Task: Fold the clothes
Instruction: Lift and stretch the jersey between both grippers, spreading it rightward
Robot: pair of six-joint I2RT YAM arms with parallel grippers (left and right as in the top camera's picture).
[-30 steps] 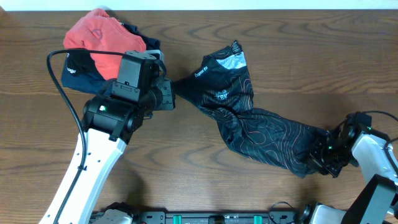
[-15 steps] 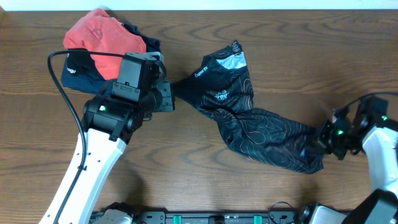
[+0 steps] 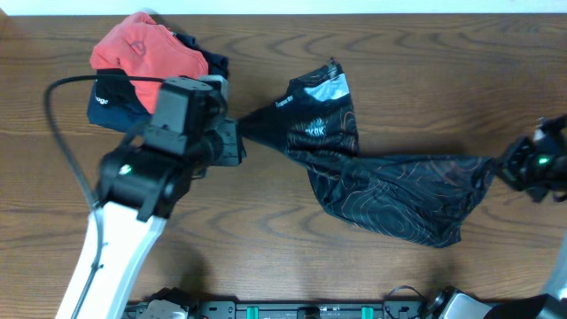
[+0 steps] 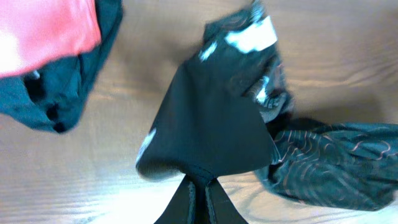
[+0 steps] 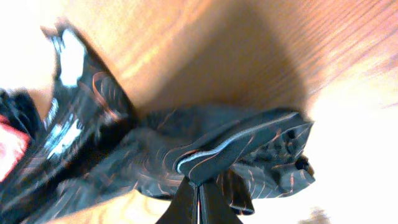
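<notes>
The jersey (image 3: 372, 177) lies bunched and twisted, so next my right gripper will lift the pinched hem, carry it outward, then release it while still high above the tabletop.
The black jersey (image 3: 372, 177) with thin orange contour lines and white lettering is stretched across the table's middle between both arms. My left gripper (image 3: 237, 135) is shut on its left end; in the left wrist view the jaws (image 4: 200, 185) pinch a taut black fold (image 4: 211, 124). My right gripper (image 3: 503, 167) is shut on its right end near the table's right edge; in the right wrist view the jaws (image 5: 198, 185) clamp a hem with a white stripe (image 5: 236, 146). The cloth between the grippers is bunched and twisted.
A coral-red garment (image 3: 142, 46) lies on a navy garment (image 3: 111, 102) at the far left, just behind my left arm; both show in the left wrist view (image 4: 43, 31). Bare wooden tabletop (image 3: 443, 71) surrounds the jersey.
My right gripper has pulled the jersey's right end rightward and up toward the table edge, stretching the cloth out. My left gripper has shifted slightly left, still holding its end.
</notes>
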